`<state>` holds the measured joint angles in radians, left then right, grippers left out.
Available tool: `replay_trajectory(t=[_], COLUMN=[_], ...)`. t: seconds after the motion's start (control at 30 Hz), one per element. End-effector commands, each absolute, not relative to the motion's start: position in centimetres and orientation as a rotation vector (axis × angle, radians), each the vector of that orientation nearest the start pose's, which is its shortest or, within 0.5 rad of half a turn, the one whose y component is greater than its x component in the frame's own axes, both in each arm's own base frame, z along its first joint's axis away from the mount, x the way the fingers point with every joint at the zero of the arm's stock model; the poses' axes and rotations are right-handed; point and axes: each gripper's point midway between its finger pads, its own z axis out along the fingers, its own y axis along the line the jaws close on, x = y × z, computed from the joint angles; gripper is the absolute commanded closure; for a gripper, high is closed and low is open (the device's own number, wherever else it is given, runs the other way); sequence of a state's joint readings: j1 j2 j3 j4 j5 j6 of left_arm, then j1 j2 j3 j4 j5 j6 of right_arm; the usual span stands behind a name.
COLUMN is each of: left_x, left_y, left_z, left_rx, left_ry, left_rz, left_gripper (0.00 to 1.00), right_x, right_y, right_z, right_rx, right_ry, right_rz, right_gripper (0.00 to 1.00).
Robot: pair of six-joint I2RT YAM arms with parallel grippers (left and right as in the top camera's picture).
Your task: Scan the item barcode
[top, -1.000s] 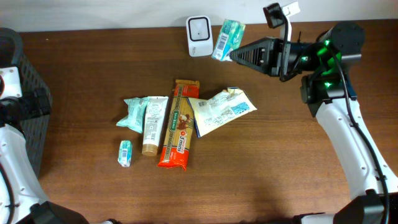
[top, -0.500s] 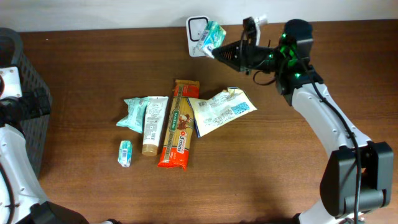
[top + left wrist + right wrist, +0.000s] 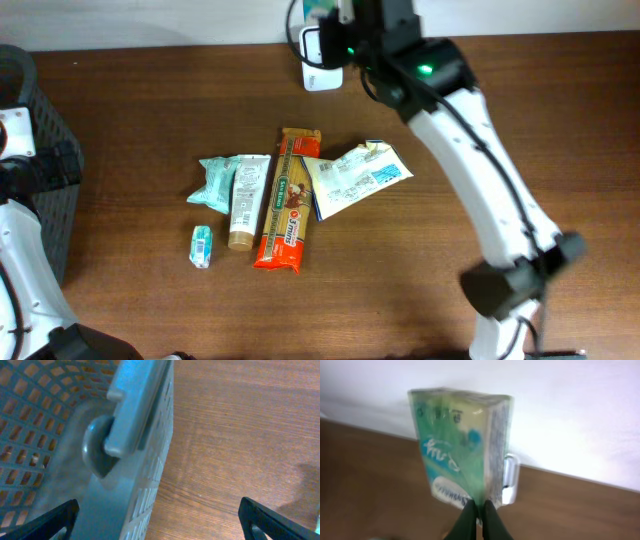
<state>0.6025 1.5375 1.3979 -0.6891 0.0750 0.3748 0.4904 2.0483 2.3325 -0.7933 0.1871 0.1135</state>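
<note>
I will lower my right gripper close by the white scanner at the table's far edge, and release the pack.
The item is a green-and-white tissue pack [image 3: 457, 445]. My right gripper [image 3: 479, 505] is shut on its lower edge and holds it upright in the air. Right behind the pack stands the white barcode scanner [image 3: 510, 477], against the white wall. From overhead the right arm reaches across the scanner [image 3: 322, 75] at the table's far edge, and the pack [image 3: 320, 8] shows only at the top of the frame. My left gripper [image 3: 157, 510] is open and holds nothing, hanging over the rim of a grey basket [image 3: 145, 475].
On the table's middle lie a teal pouch [image 3: 215, 182], a cream tube [image 3: 245, 200], a spaghetti packet [image 3: 285, 200], a white-and-blue packet [image 3: 355, 175] and a small green pack [image 3: 201, 245]. The dark basket [image 3: 45, 200] stands at the left edge.
My right arm has swung left with the tissue pack, from beside the scanner's right to directly in front of it. The left arm has not moved.
</note>
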Motion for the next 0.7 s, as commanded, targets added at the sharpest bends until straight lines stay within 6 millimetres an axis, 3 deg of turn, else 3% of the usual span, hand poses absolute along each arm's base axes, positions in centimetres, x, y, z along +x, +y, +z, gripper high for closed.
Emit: replay_trajectory(t=[0.0,0.1,0.2,0.27,0.4,0.53,0.57,0.67], left_x=[36.1,36.1,36.1,36.1,36.1,36.1,36.1,36.1], left_y=[23.2,23.2,23.2,23.2,23.2,23.2,23.2,23.2], left_z=[22.2,22.2,22.2,22.2,22.2,22.2,22.2,22.2], left_rx=[-0.242,-0.242,-0.242,-0.242,-0.241,-0.242,-0.242,-0.242], left_ry=[2.414,2.414,2.414,2.414,2.414,2.414,2.414,2.414], left_rz=[0.351,0.351,0.351,0.351,0.351,0.351,0.351,0.351], left_gripper=[0.01,0.01,0.01,0.01,0.01,0.01,0.01,0.01], right_x=[56.2,60.1,61.7,61.2,60.1,57.9,56.6,53.5], right_y=[22.5,22.3,22.0,21.6,19.6,17.0,15.6,11.5], right_z=[32.8,28.9,25.5,23.5,22.1,23.0,23.2,21.8], right_rx=[-0.320,-0.403,-0.415,-0.356,-0.240,-0.158,-0.092,0.101], right_ry=[2.010,1.940,1.945,2.018,2.151,2.334,2.413,2.610], right_rz=[-0.234,-0.491,-0.591,-0.556,-0.455,-0.149,-0.041,0.111], right_gripper=[0.96,0.96,0.96,0.96,0.94,0.65,0.59,0.53])
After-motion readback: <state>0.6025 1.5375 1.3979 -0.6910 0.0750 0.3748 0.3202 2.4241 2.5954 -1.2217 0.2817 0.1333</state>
